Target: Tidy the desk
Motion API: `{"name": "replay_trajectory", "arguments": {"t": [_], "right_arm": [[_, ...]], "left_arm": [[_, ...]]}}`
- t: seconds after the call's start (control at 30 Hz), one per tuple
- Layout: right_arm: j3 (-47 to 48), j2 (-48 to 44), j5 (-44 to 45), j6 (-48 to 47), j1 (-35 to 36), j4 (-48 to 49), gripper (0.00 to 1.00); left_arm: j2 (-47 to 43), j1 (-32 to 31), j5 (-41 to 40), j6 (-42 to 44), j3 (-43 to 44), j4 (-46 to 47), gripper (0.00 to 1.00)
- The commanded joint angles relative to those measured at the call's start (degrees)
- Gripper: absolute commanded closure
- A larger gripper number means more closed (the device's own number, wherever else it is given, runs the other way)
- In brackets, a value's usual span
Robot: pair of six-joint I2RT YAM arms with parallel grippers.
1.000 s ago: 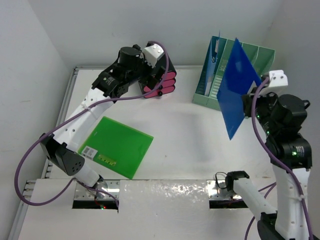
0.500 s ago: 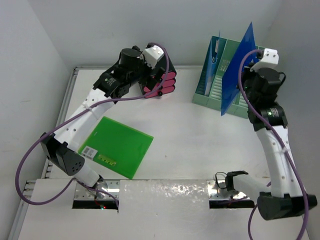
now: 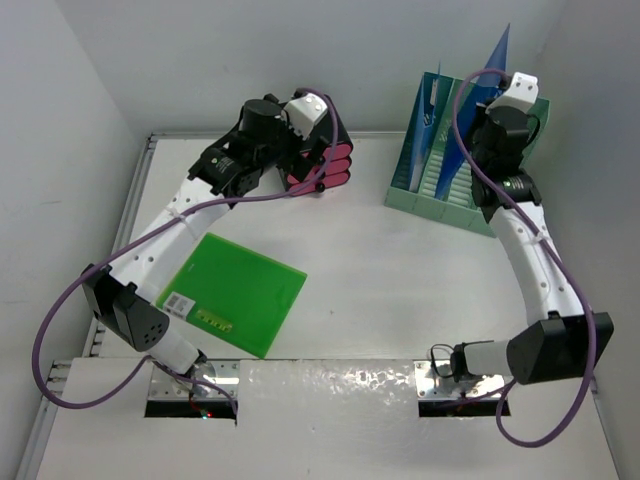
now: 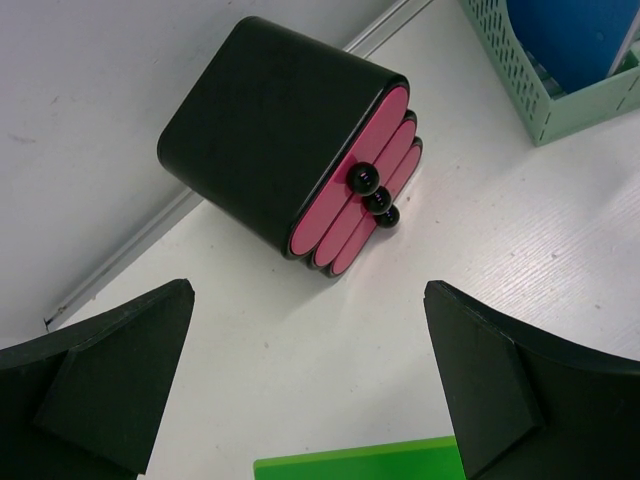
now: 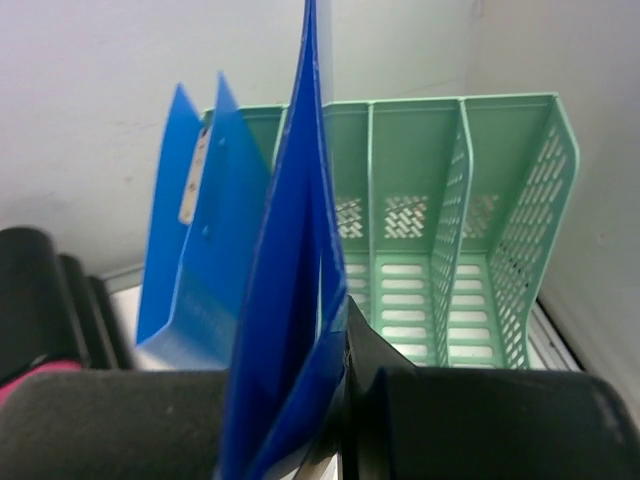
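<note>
The slot beside the lighter blue folder is open, so the robot's right gripper will next move toward the lighter folder and lower the dark blue folder into that slot.
The white desk carries a mint-green slotted file rack at the back right, also in the right wrist view. My right gripper is shut on a dark blue folder and holds it upright over the rack, beside a lighter blue folder standing in a left slot. My left gripper is open and empty, hovering above the desk just in front of a black and pink drawer box at the back. A green folder lies flat at the front left.
White walls close in behind and on both sides. Metal rails run along the desk's left and back edges. A foil-covered strip lies along the near edge between the arm bases.
My right arm has swung the dark blue folder from in front of the rack up and back, turning it upright over the rack's slots. The left arm has not moved.
</note>
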Motion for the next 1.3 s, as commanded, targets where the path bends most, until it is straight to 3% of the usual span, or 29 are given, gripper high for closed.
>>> {"name": "replay_trajectory", "arguments": {"t": [0.0, 0.27, 0.53, 0.73, 0.97, 1.0, 1.03, 1.1, 1.17, 1.23, 1.27], "right_arm": [[3.66, 1.41, 6.14, -1.55, 0.28, 6.79, 1.0], [1.63, 7.82, -0.44, -3.57, 0.8, 19.88, 1.0], [-8.9, 9.5, 8.86, -7.35, 3.18, 34.12, 1.0], [-16.2, 13.36, 10.19, -10.07, 3.97, 43.78, 1.0], [-18.75, 14.87, 9.84, -5.51, 4.5, 42.4, 1.0], [-19.28, 14.43, 9.84, -4.03, 4.5, 41.7, 0.93], [-19.37, 14.0, 9.14, -3.84, 4.5, 39.96, 0.74], [-19.28, 11.63, 6.69, -3.83, 4.76, 38.27, 0.51], [-18.5, 8.65, 6.06, -4.45, 5.02, 35.55, 0.36], [-17.79, 6.27, 5.8, -4.8, 5.11, 31.79, 0.3], [-17.35, 4.95, 5.71, -4.98, 5.11, 30.63, 0.22]], "left_arm": [[-0.75, 0.85, -0.77, 0.24, 0.02, 2.86, 0.0], [-0.22, 1.12, -1.48, 0.94, -0.07, 2.77, 0.0], [-0.22, 1.2, -1.74, 2.35, -2.27, 2.59, 0.01], [-0.66, 1.2, -1.13, 2.7, -3.76, 2.68, 0.0], [-0.93, 1.2, -2.0, 3.31, -6.05, 3.29, 0.0], [-1.01, 1.2, -2.09, 3.4, -6.4, 3.3, 0.0], [-1.01, 1.2, -2.01, 3.32, -6.4, 3.3, 0.0], [-1.19, 1.2, -1.48, 3.23, -6.49, 3.12, 0.0], [-1.19, 1.29, -1.3, 3.23, -6.31, 2.77, 0.0], [-1.36, 1.2, -1.39, 3.23, -6.05, 2.68, 0.0], [-1.45, 1.29, -1.56, 3.23, -6.05, 2.68, 0.0]]}}
